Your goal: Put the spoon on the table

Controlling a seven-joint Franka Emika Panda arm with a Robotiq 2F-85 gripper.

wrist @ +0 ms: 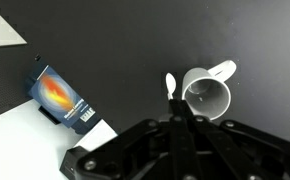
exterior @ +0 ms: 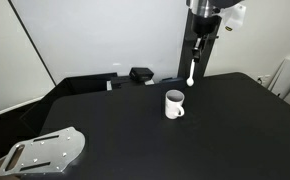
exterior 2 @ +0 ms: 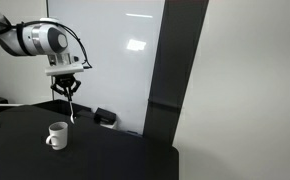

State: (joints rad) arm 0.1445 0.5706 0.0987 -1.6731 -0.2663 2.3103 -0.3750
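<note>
My gripper will next move past the mug (exterior: 174, 103) and go down to let go of the spoon, because bare tabletop on the mug's handle side (exterior: 228, 108) is open below it.
My gripper (exterior: 195, 48) is shut on the handle of the spoon (exterior: 191, 70) and holds it upright in the air, bowl down. The spoon hangs above and a little behind the white mug (exterior: 174, 103), which stands on the black table (exterior: 135, 130). In an exterior view the gripper (exterior 2: 70, 88) holds the thin spoon (exterior 2: 73, 108) well above the mug (exterior 2: 57, 135). In the wrist view the gripper (wrist: 177, 115) fills the bottom, the spoon bowl (wrist: 170, 85) shows past the fingertips, and the mug (wrist: 207, 93) is just to its right.
A flat grey metal plate (exterior: 43, 152) lies at the table's near corner. A small black box (exterior: 140, 74) sits at the table's back edge. A blue and orange box (wrist: 63, 98) shows at the table edge in the wrist view. A white wall stands behind.
</note>
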